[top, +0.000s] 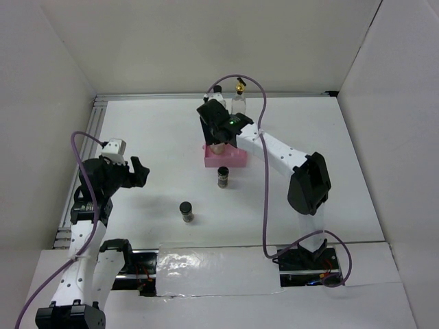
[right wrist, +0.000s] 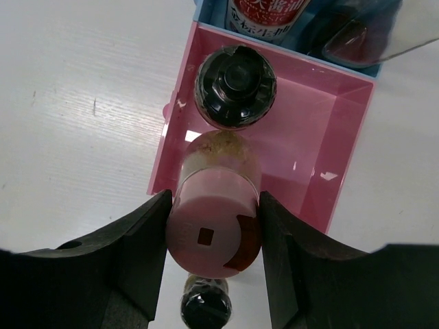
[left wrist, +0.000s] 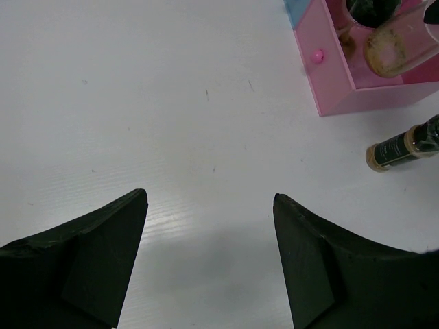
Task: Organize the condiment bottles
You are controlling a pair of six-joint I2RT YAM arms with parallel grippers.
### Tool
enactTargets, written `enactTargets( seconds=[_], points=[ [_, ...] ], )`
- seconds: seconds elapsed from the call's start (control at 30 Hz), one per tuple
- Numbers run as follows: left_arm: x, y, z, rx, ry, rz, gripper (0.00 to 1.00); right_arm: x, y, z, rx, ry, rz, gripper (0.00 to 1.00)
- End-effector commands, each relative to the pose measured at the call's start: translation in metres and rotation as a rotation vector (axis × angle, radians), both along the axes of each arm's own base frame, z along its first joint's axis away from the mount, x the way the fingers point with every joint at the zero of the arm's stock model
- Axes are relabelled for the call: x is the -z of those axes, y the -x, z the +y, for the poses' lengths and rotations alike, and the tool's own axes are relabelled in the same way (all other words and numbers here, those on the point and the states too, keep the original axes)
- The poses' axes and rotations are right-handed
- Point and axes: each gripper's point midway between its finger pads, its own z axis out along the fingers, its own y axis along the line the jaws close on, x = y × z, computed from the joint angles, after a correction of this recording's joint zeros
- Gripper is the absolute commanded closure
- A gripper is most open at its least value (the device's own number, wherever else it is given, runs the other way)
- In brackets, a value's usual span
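Note:
The pink tray already holds a black-lidded jar, so I will next lower the pink-lidded jar [right wrist: 214, 240] in my right gripper straight down toward the pink tray's bottom and let it go there.
My right gripper [right wrist: 214, 200] is shut on a pink-lidded jar [right wrist: 214, 240], gripped at the lid, its body reaching down into the pink tray [right wrist: 346, 157]. A black-lidded jar [right wrist: 235, 87] stands in that tray just beyond it. From above, the right gripper [top: 219, 137] hangs over the pink tray [top: 236, 162]. Two more black-lidded jars [top: 223, 177] [top: 186, 212] stand on the table. A clear bottle with a gold spout [top: 239, 99] and a red-labelled tall bottle [right wrist: 267, 12] stand behind, in the blue tray [right wrist: 206, 10]. My left gripper [top: 139, 171] is open and empty, well left of the trays.
In the left wrist view the open gripper [left wrist: 209, 195] faces bare white table, with the pink tray [left wrist: 329, 82] and one black-lidded jar [left wrist: 401, 147] at the upper right. White walls enclose the table on three sides.

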Motion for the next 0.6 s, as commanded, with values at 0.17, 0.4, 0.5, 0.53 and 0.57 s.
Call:
enactTargets(
  seconds=[0.17,0.4,0.5,0.53,0.57],
  points=[
    [-0.003,-0.005,-0.001,0.011,-0.002,-0.033,0.14,0.002,-0.022,0.006,0.003,-0.057,-0.013,1.0],
    [-0.002,-0.006,0.002,0.002,-0.013,-0.036,0.13,0.031,-0.024,0.007,0.011,-0.062,0.043,1.0],
    [-0.001,-0.005,0.001,0.005,-0.012,-0.033,0.14,0.042,-0.026,0.007,0.017,-0.065,0.064,1.0],
    [-0.002,-0.005,0.001,0.005,-0.011,-0.036,0.13,0.046,-0.027,0.009,0.016,-0.063,0.068,1.0],
    [0.0,-0.005,0.001,0.007,-0.012,-0.033,0.14,0.049,-0.028,0.008,0.019,-0.061,0.07,1.0]
  ],
)
